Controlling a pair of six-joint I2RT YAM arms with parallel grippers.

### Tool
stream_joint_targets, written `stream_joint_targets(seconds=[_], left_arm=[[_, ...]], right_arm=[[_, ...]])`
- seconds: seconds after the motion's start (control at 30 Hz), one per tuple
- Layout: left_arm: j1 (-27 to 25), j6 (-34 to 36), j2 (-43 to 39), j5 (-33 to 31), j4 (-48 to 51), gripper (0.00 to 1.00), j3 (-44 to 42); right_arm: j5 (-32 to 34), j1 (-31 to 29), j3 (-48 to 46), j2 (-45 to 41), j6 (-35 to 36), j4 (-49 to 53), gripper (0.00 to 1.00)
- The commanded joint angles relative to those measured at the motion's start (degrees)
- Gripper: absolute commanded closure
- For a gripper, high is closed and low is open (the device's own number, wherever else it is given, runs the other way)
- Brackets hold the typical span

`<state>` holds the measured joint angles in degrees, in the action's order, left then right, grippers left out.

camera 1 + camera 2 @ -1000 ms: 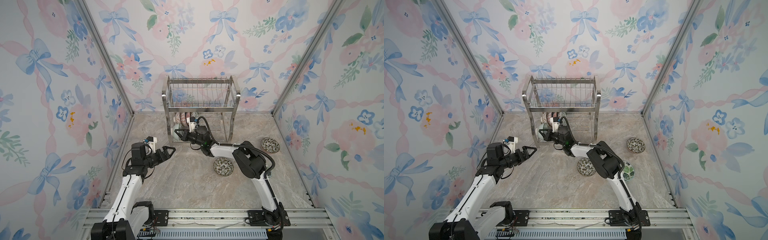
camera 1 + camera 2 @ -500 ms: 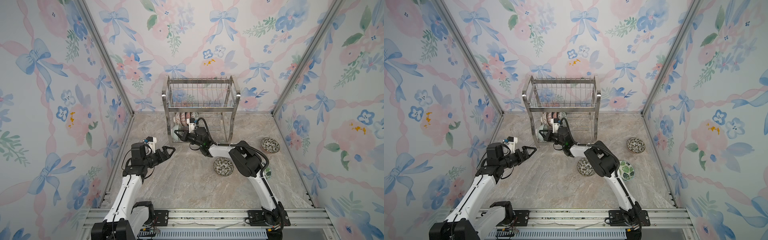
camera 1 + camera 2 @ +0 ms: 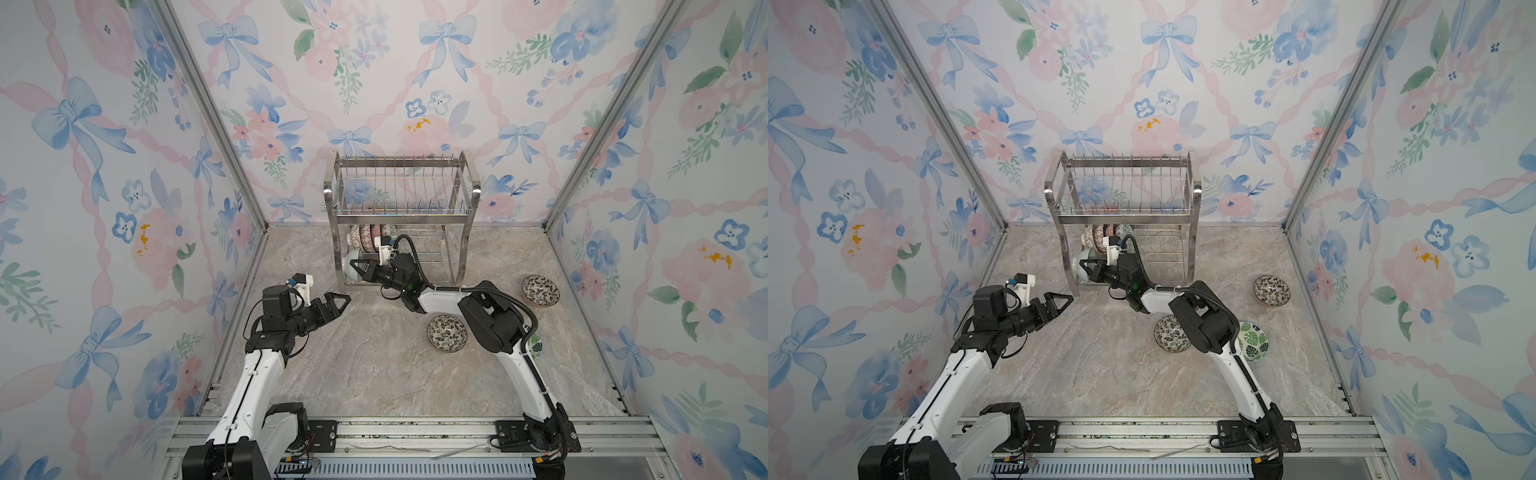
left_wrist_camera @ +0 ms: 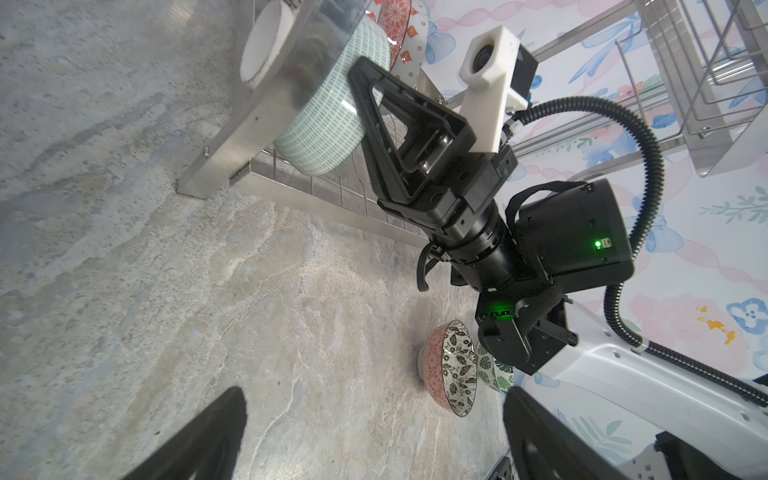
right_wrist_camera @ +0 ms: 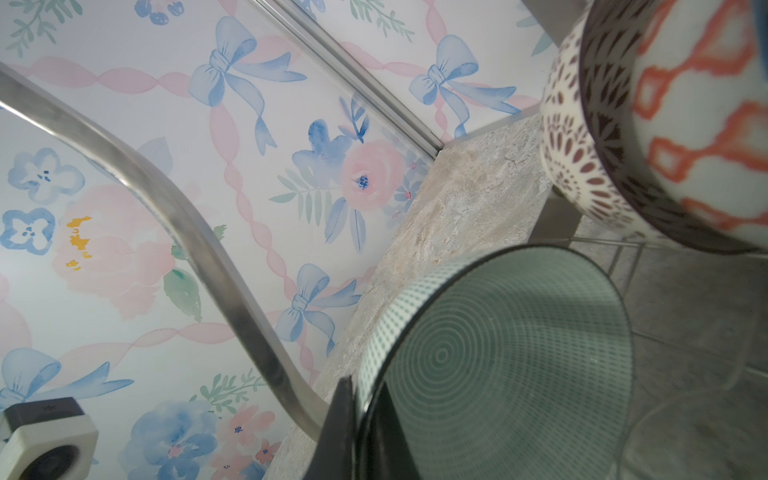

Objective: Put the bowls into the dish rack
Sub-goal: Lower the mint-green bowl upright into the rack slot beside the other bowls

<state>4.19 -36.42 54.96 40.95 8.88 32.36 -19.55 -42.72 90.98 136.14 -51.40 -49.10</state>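
Note:
I need to move my right gripper away from the rack's side frame next and release the bowl's rim over the lower shelf's wires, because the pale green bowl's foot sticks out past that frame.
The steel dish rack (image 3: 468,195) (image 3: 1192,195) stands at the back wall. My right gripper (image 3: 353,263) (image 3: 1083,263) (image 4: 358,72) (image 5: 366,419) reaches into its lower tier, shut on the rim of a pale green bowl (image 3: 351,271) (image 3: 1079,268) (image 4: 328,124) (image 5: 498,361) that stands on edge beside the rack's left frame. Several patterned bowls (image 3: 368,237) (image 3: 1100,237) (image 5: 582,158) stand on edge behind it. My left gripper (image 3: 338,300) (image 3: 1064,300) (image 4: 374,401) hovers open and empty over the table, left of the rack.
Two black-white leafy bowls (image 3: 447,333) (image 3: 540,291) (image 3: 1170,333) (image 3: 1271,291) (image 4: 455,370) and a green leaf bowl (image 3: 1254,341) sit on the marble table (image 3: 374,374) at the right, the leaf bowl partly under my right arm. Flowered walls enclose the table.
My right arm has barely moved, holding the green bowl in place in the lower tier. The left arm has not moved.

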Motion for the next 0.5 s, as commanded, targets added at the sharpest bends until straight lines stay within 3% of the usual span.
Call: stream_joint_targets(seconds=[0.0,0.47], left_arm=[[0.5,0.1,0.2,-0.4,-0.3,0.02,-0.5],[0.5,0.1,0.4,-0.7,-0.2,0.02,-0.7]], right_arm=[[-0.2,0.9,2.4,1.2,2.1,-1.7,1.0],[0.0,2.0,4.4,3.0,1.9,-0.5,0.99]])
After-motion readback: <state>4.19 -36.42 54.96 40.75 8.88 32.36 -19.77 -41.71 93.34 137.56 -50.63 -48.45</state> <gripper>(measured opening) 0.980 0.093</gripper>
